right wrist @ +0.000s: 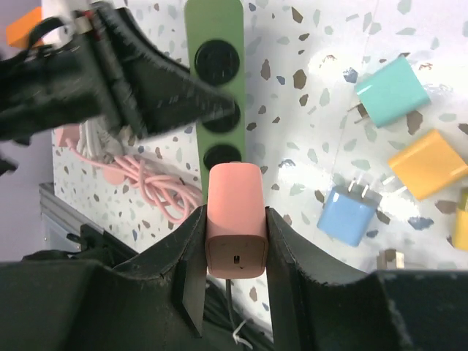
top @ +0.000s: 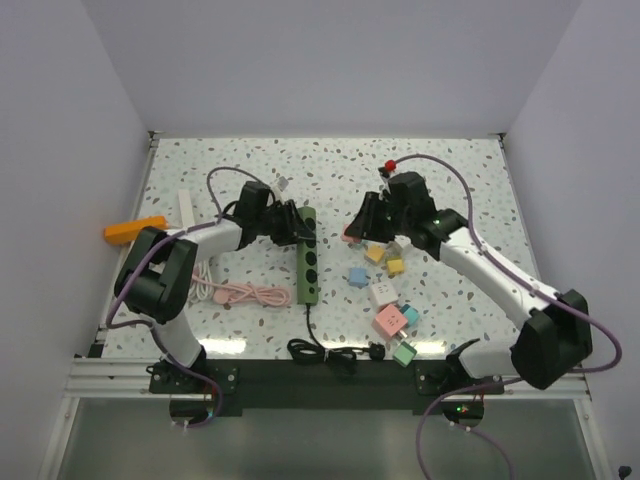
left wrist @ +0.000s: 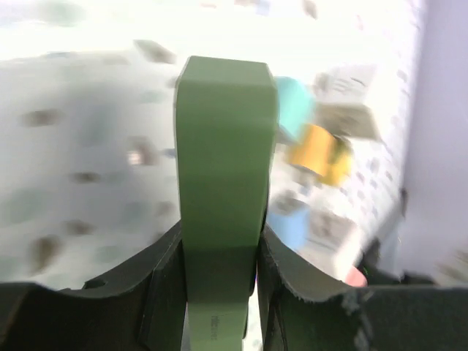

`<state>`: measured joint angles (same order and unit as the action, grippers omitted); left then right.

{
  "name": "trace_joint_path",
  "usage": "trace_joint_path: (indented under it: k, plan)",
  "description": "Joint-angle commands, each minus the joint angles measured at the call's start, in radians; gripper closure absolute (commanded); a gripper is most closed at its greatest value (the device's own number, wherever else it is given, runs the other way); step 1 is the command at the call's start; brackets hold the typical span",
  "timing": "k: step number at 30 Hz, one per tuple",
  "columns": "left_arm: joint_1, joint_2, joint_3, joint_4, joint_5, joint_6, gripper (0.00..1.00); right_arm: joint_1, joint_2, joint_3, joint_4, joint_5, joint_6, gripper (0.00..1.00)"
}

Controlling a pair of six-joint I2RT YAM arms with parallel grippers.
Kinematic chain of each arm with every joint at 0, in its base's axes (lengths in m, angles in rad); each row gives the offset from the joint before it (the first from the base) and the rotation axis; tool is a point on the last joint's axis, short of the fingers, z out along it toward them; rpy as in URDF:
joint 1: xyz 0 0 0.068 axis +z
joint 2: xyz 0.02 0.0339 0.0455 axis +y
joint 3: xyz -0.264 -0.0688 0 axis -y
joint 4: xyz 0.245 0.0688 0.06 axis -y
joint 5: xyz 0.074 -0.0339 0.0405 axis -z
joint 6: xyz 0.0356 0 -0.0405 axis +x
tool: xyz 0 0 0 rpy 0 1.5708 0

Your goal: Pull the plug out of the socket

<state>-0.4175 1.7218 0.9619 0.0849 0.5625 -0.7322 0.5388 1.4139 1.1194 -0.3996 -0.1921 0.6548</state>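
My right gripper moves away from the power strip and down to the table [top: 341,271] [right wrist: 306,197] beside the blue plug next, since the pink plug is away from the sockets.
The green power strip [top: 307,262] is lifted off the table at its far end, its sockets facing up. My left gripper [top: 293,226] is shut on its far end; in the left wrist view the strip [left wrist: 223,161] fills the gap between my fingers [left wrist: 164,292]. My right gripper [top: 358,226] is shut on the pink plug [top: 349,237], held to the right of the strip and apart from it. In the right wrist view the plug [right wrist: 235,212] sits between my fingers [right wrist: 186,270], with the strip [right wrist: 214,29] and its empty black sockets behind it.
Several coloured plugs [top: 386,266] lie right of the strip, among them teal [right wrist: 386,91], yellow [right wrist: 428,164] and blue [right wrist: 349,216]. A coiled pink cable [top: 245,293] lies left of it. An orange object [top: 135,230] sits at the left edge. A black cable [top: 330,352] lies at the front.
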Motion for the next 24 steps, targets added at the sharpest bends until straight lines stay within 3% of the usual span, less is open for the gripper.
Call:
trace_joint_path:
  k: [1, 9, 13, 17, 21, 22, 24]
  plan:
    - [0.071, 0.041, -0.015, -0.117, -0.222, -0.009, 1.00, -0.008, -0.136, -0.056, -0.042, 0.006, 0.020, 1.00]
    - [0.072, -0.013, 0.035, -0.106, -0.170, -0.013, 1.00, -0.019, -0.167, -0.099, -0.090, 0.117, 0.022, 1.00]
    - [0.071, -0.025, 0.063, -0.108, -0.136, -0.010, 1.00, -0.037, -0.034, -0.052, -0.205, 0.262, -0.003, 1.00]
    - [0.071, -0.019, 0.064, -0.108, -0.116, -0.001, 1.00, -0.048, 0.054, -0.059, -0.179, 0.255, -0.038, 1.00]
    - [0.071, -0.008, 0.060, -0.112, -0.105, 0.005, 1.00, -0.063, 0.097, -0.093, -0.134, 0.197, -0.038, 0.68]
    - [0.072, -0.008, 0.060, -0.114, -0.107, 0.010, 1.00, -0.063, 0.097, -0.099, -0.119, 0.194, -0.038, 0.54]
    - [0.072, -0.005, 0.060, -0.120, -0.107, 0.019, 1.00, -0.065, 0.086, -0.105, -0.125, 0.194, -0.037, 0.41]
